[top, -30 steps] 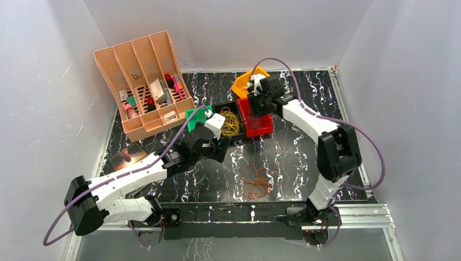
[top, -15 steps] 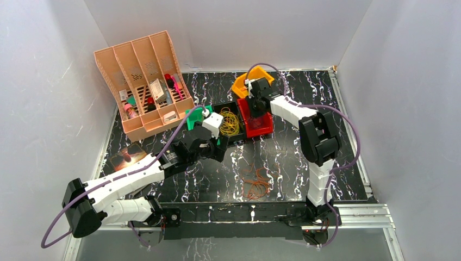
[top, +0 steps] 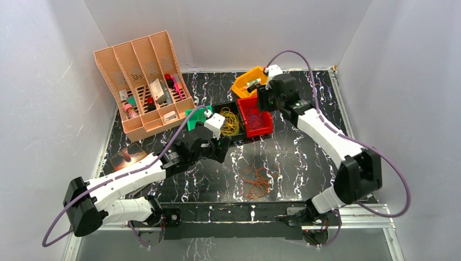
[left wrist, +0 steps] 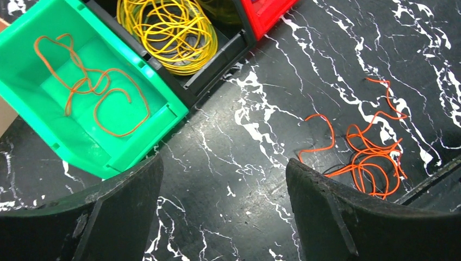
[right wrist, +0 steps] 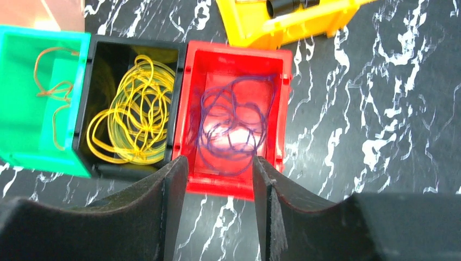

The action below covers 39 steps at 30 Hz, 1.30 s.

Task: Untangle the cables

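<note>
My left gripper moves down and toward the orange tangle next, onto its loose loop (top: pixel 245 176) (left wrist: pixel 323 145), since that piece lies apart from the denser knot of cables.
A loose tangle of orange cables (top: pixel 255 184) (left wrist: pixel 369 157) lies on the black marbled table near the front. Yellow cables (top: pixel 230 123) (left wrist: pixel 168 32) (right wrist: pixel 133 117) fill a black bin (left wrist: pixel 217 70). One orange cable (left wrist: pixel 92 87) (right wrist: pixel 51 92) lies in the green bin (left wrist: pixel 32 125). Purple cables (right wrist: pixel 234 119) lie in the red bin (top: pixel 260 129) (right wrist: pixel 234 49). My left gripper (left wrist: pixel 223 206) hangs open over bare table between the green bin and the orange tangle. My right gripper (right wrist: pixel 220 212) is open and empty, over the red bin.
A peach slotted organiser (top: pixel 144 81) with small items stands at the back left. A yellow bin (top: pixel 247 81) (right wrist: pixel 304 27) sits tilted behind the red one. A dark card (top: pixel 125 157) lies on the table at the left. White walls close in three sides.
The right arm swung: its elbow went out to the right and its gripper rose higher over the red bin. The left arm has barely moved.
</note>
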Tool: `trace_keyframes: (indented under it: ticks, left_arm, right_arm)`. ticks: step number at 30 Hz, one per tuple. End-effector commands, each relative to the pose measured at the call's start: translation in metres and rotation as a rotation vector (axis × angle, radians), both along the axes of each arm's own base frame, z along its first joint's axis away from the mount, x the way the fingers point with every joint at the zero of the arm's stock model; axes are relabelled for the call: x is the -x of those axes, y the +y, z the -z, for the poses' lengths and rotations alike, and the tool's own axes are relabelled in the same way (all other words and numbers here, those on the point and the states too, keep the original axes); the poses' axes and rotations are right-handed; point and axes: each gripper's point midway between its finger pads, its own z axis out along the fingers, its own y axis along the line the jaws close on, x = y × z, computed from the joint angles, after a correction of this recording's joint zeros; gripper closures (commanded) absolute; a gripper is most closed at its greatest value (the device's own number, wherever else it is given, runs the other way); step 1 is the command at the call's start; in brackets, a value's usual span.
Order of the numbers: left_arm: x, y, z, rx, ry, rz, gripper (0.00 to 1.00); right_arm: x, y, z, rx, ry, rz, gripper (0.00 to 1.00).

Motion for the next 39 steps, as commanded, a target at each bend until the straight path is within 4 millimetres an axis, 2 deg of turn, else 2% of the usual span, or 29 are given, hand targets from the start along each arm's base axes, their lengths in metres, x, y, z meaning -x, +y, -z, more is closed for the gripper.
trace_keyframes:
  ticks: [1,6,11,16,19,23,27,32,39]
  left_arm:
    - [0.002,-0.019,-0.006,0.039,0.014,0.074,0.18]
    - [0.006,-0.045,0.005,0.069,0.079,0.151,0.18]
    - [0.008,-0.067,0.017,0.107,0.129,0.187,0.18]
    - [0.020,-0.085,0.038,0.134,0.193,0.255,0.22]
    - [0.028,-0.092,0.061,0.128,0.238,0.291,0.24]
    - [0.036,-0.098,0.085,0.116,0.282,0.324,0.30]
    - [0.043,-0.099,0.103,0.094,0.307,0.339,0.32]
    - [0.054,-0.104,0.115,0.109,0.285,0.425,0.34]
    - [0.048,-0.112,0.132,0.059,0.255,0.482,0.38]
  right_arm:
    - [0.043,-0.017,0.011,-0.053,0.084,0.055,0.44]
    - [0.096,-0.035,0.021,-0.157,0.153,0.129,0.44]
    - [0.144,-0.046,0.042,-0.228,0.262,0.173,0.43]
    - [0.173,-0.053,0.054,-0.317,0.304,0.212,0.43]
    - [0.186,-0.049,0.062,-0.359,0.340,0.196,0.43]
    - [0.198,-0.045,0.074,-0.392,0.379,0.177,0.43]
    - [0.201,-0.044,0.075,-0.411,0.376,0.169,0.42]
    - [0.201,-0.042,0.075,-0.409,0.377,0.156,0.42]
    - [0.201,-0.042,0.074,-0.392,0.379,0.138,0.42]
